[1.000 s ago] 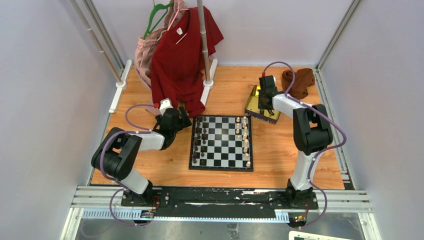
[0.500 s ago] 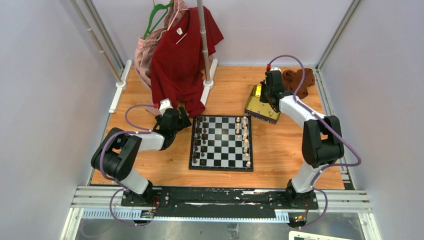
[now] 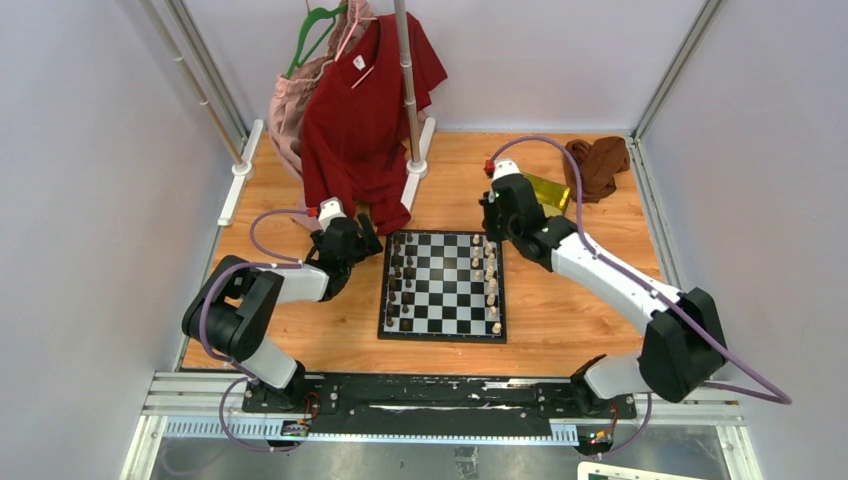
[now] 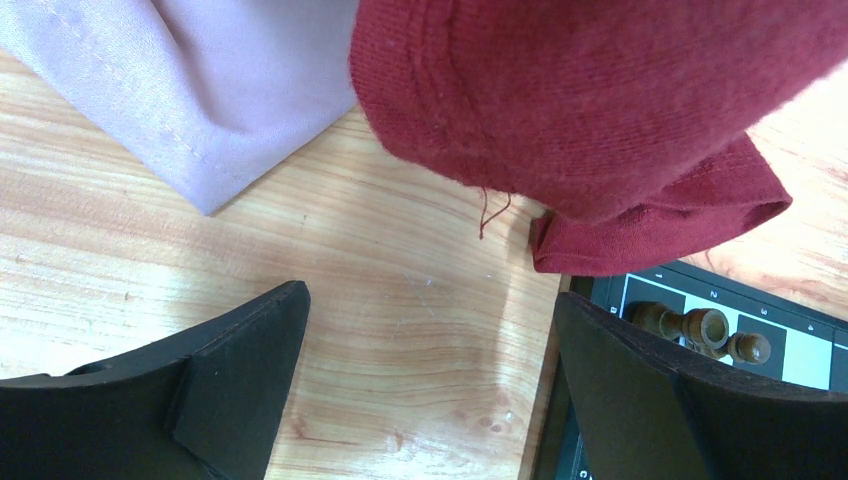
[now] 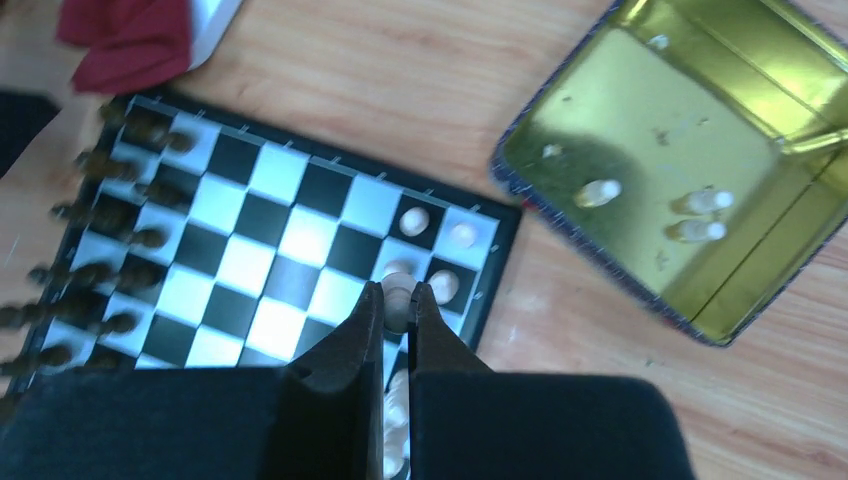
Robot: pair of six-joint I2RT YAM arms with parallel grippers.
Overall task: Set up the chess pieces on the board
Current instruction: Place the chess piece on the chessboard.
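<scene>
The inner row stops short, so the robot's right gripper will move back and down and let go of the cream piece on the empty square (image 3: pixel 477 287) at that row's near end.
The board (image 3: pixel 445 290) lies mid-table, with dark chess pieces (image 3: pixel 399 275) along its left side and cream chess pieces (image 3: pixel 491 280) along its right. My right gripper (image 3: pixel 491 226) hovers over the board's far right corner. In the right wrist view it (image 5: pixel 398 292) is shut on a cream piece (image 5: pixel 398 303) above the board (image 5: pixel 300 235), near other cream pieces (image 5: pixel 443 285). My left gripper (image 3: pixel 367 236) is open and empty on the wood beside the board's far left corner. Its fingers (image 4: pixel 235 365) are spread wide, with dark pieces (image 4: pixel 705 327) at the right.
The open gold tin (image 3: pixel 551 190) behind the board holds three cream pieces (image 5: pixel 705 203) on its floor (image 5: pixel 640 120). A red shirt (image 3: pixel 365 110) and a pink cloth (image 4: pixel 180 80) hang over my left gripper. A brown cloth (image 3: pixel 598 160) lies at the back right.
My right arm has swung from the gold tin left and nearer, to the board's far right corner, carrying a cream piece. My left arm has not moved.
</scene>
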